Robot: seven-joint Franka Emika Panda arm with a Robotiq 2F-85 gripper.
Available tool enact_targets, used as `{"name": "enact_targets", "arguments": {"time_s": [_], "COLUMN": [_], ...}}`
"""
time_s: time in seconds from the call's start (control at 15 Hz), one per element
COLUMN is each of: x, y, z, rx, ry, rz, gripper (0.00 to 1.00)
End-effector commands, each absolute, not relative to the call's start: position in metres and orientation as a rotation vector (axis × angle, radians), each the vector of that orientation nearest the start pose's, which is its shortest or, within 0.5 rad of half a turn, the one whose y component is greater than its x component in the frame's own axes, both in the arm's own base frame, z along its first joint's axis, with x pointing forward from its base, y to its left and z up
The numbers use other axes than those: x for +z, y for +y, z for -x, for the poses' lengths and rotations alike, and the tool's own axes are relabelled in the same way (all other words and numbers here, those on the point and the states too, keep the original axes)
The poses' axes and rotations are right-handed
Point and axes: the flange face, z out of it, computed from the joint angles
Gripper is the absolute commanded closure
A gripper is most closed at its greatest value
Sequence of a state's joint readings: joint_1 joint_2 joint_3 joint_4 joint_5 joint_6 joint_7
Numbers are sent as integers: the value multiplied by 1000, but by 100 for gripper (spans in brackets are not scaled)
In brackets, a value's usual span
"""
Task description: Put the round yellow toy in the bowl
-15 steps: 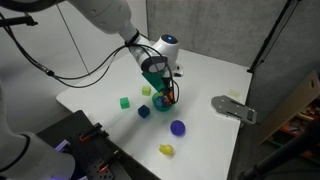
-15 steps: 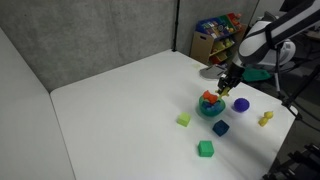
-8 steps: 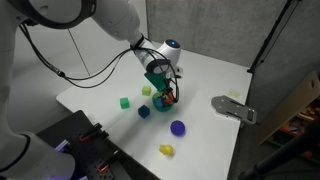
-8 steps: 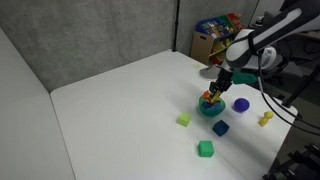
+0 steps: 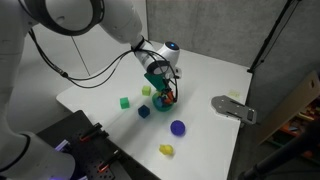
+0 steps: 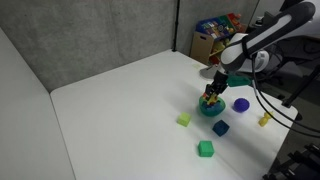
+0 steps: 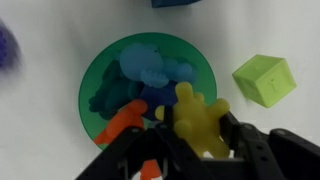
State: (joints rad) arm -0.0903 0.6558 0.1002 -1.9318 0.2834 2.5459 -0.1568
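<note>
My gripper should lower the yellow toy [image 7: 197, 118] a little further next, then open and let it drop onto the blue and orange toys in the green bowl.
My gripper [image 7: 198, 137] is shut on the round yellow toy [image 7: 197, 118], a bumpy, star-like piece held between both fingers. It hangs just over the near rim of the teal bowl [image 7: 95, 75], which holds blue and orange toys. In both exterior views the gripper [image 5: 165, 94] [image 6: 212, 94] sits right on top of the bowl [image 5: 162, 104] [image 6: 211, 110]. The toy is too small to make out there.
A purple ball [image 5: 178, 127] [image 6: 241, 104], a dark blue cube [image 5: 144, 111] [image 6: 220, 128], a green cube [image 5: 125, 102] [image 6: 205, 148], a yellow-green piece [image 7: 264, 80] [image 6: 184, 120] and an oblong yellow lump [image 5: 167, 150] [image 6: 265, 119] lie around the bowl. A grey object [image 5: 233, 108] lies near the table's edge.
My gripper has moved down and sideways onto the bowl, still shut on the yellow toy. The loose pieces have not moved.
</note>
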Motion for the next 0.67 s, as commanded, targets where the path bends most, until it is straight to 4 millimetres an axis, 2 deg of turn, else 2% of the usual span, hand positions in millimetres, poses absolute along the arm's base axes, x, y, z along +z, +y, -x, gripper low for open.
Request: {"name": "enact_targets", "arguments": {"time_s": [0.0, 0.13, 0.27, 0.33, 0.53, 0.6], "x": [130, 125, 122, 123, 133, 138], "y": [-2, -4, -6, -6, -6, -5], "z": [-620, -619, -617, -617, -615, -614], "rx": [57, 70, 81, 84, 82, 79], "ry": [152, 159, 161, 162, 153, 153], "rz": [2903, 2902, 2904, 2900, 2889, 2888], "gripper": [78, 78, 28, 27, 5, 1]}}
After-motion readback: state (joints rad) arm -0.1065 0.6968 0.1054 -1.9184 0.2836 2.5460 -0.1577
